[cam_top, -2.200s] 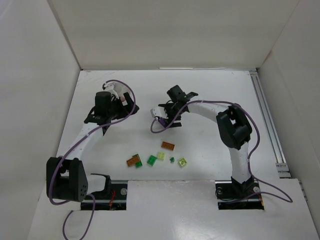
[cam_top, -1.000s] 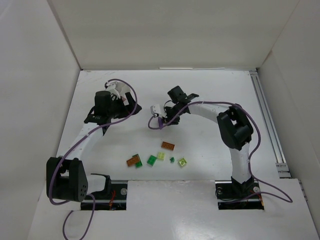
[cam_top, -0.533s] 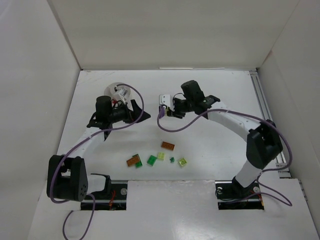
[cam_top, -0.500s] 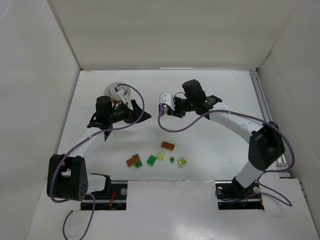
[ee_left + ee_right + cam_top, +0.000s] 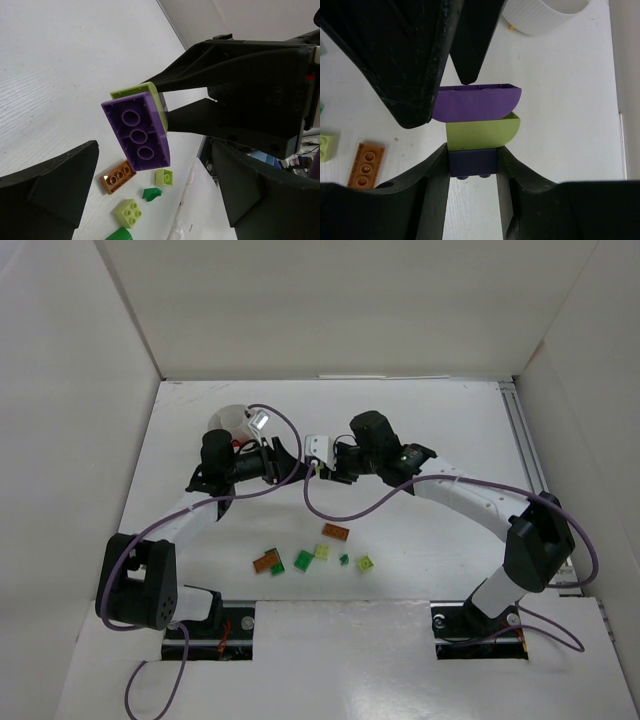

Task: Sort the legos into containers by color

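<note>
The right gripper moves outward, to the left in the top view, then down to the white dish [image 5: 228,418] next and releases its dark purple brick, since sorted legos belong there.
My right gripper [image 5: 472,162] is shut on a small dark purple brick [image 5: 472,169], the base of a stack held above the table. A yellow-green curved brick [image 5: 480,134] and a purple curved brick [image 5: 477,102] sit on top of it. The left gripper [image 5: 155,150] stands open, and the stack's purple end [image 5: 137,132] lies between its wide fingers [image 5: 395,60]. In the top view the two grippers meet at mid-table [image 5: 305,466]. The white dish [image 5: 228,418] shows behind the left arm. Loose legos lie near the front: orange [image 5: 336,531], green [image 5: 303,560], yellow-green [image 5: 365,564].
More loose bricks lie in the front cluster: a second orange one [image 5: 265,562], a small dark green piece [image 5: 343,560], a yellow-green one [image 5: 322,552]. White walls enclose the table on three sides. A metal rail [image 5: 535,480] runs along the right edge.
The right arm has carried the brick stack leftward to meet the left gripper. The left gripper has swung right and toward it, so the stack's purple end now sits between its fingers.
</note>
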